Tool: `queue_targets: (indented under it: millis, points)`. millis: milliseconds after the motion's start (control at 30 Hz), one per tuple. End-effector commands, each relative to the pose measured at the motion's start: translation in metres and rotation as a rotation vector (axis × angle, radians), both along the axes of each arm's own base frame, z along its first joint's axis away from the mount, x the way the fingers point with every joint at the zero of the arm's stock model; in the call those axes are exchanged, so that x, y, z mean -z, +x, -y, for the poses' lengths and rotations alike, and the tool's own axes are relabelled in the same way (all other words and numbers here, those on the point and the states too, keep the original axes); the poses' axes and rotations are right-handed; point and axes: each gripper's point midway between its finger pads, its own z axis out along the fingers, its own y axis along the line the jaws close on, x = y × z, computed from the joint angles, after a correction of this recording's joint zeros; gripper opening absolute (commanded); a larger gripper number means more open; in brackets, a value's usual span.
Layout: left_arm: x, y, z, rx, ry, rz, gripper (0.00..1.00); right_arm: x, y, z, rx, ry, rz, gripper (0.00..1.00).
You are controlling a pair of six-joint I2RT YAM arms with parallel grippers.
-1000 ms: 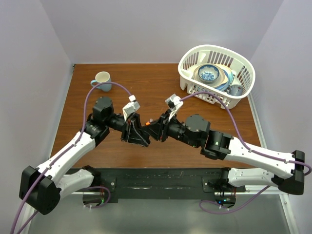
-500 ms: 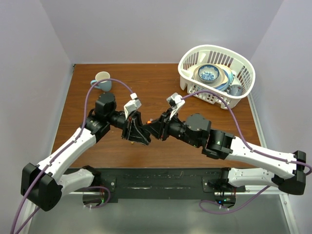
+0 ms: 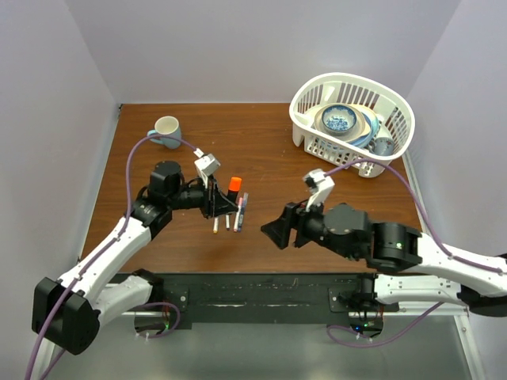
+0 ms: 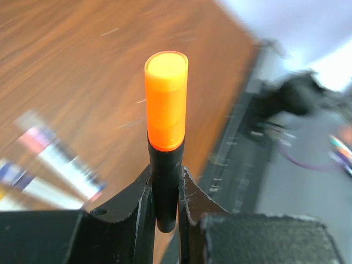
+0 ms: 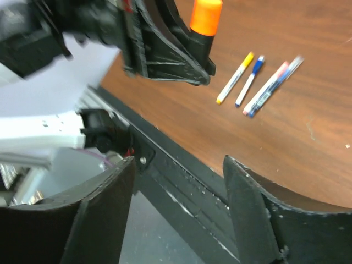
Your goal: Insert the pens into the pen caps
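The black pen (image 4: pixel 164 165) already has its orange cap (image 3: pixel 234 184), so the robot's left gripper will next tip downward and lower the pen onto the empty wood beside the yellow pen.
My left gripper (image 4: pixel 165 177) is shut on a black pen (image 4: pixel 164 165) that carries an orange pen cap (image 4: pixel 165 99) on its far end. From above, that cap (image 3: pixel 234 184) stands over the left gripper (image 3: pixel 229 201) at mid table. My right gripper (image 3: pixel 277 231) hangs open and empty near the table's front edge, apart from the pen. In the right wrist view its fingertips (image 5: pixel 234 165) frame the front edge. Beyond them are the orange cap (image 5: pixel 206 16) and several capped pens on the wood: a yellow one (image 5: pixel 235 78), a blue one (image 5: pixel 249 80) and a pink and blue pair (image 5: pixel 272 81).
A white basket (image 3: pixel 396 119) of dishes stands at the back right. A pale mug (image 3: pixel 167 128) sits at the back left. A black rail (image 3: pixel 261 297) runs along the near edge. The loose pens (image 3: pixel 227 220) lie just in front of the left gripper.
The right gripper has opened and drawn back to the right and toward the front edge. The left gripper keeps the capped pen and has shifted slightly, and the pens on the table now show.
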Motion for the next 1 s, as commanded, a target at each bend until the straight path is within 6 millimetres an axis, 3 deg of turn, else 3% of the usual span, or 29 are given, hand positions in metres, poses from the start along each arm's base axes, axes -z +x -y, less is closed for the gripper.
queue_targets:
  millis: [0, 33, 133, 333, 533, 667, 833, 967]
  points:
    - [0.05, 0.044, -0.055, -0.392, 0.32, -0.071, 0.0, -0.001, 0.012, 0.025, 0.104, -0.015, 0.023, 0.75]
    - [0.06, 0.057, -0.076, -0.514, 0.41, -0.071, 0.0, 0.003, 0.013, 0.028, 0.113, -0.023, 0.025, 0.77]
    - [0.08, 0.068, -0.105, -0.642, 0.569, -0.11, 0.0, 0.011, 0.013, 0.036, 0.13, -0.025, 0.023, 0.83]
    - [0.127, 0.076, -0.132, -0.743, 0.772, -0.237, 0.0, 0.018, 0.01, 0.041, 0.124, -0.026, 0.009, 0.93]
    - [0.165, 0.068, -0.134, -0.736, 0.839, -0.351, 0.0, 0.028, 0.004, 0.051, 0.109, -0.061, -0.002, 0.96]
    - [0.177, 0.064, -0.136, -0.741, 0.863, -0.382, 0.0, 0.028, 0.004, 0.058, 0.112, -0.045, 0.009, 0.96]
    - [0.182, 0.055, -0.129, -0.7, 0.844, -0.424, 0.2, 0.025, 0.006, 0.063, 0.124, -0.044, 0.025, 0.96]
    - [0.187, 0.047, -0.129, -0.697, 0.835, -0.448, 0.25, 0.027, 0.006, 0.064, 0.127, -0.059, 0.028, 0.96]
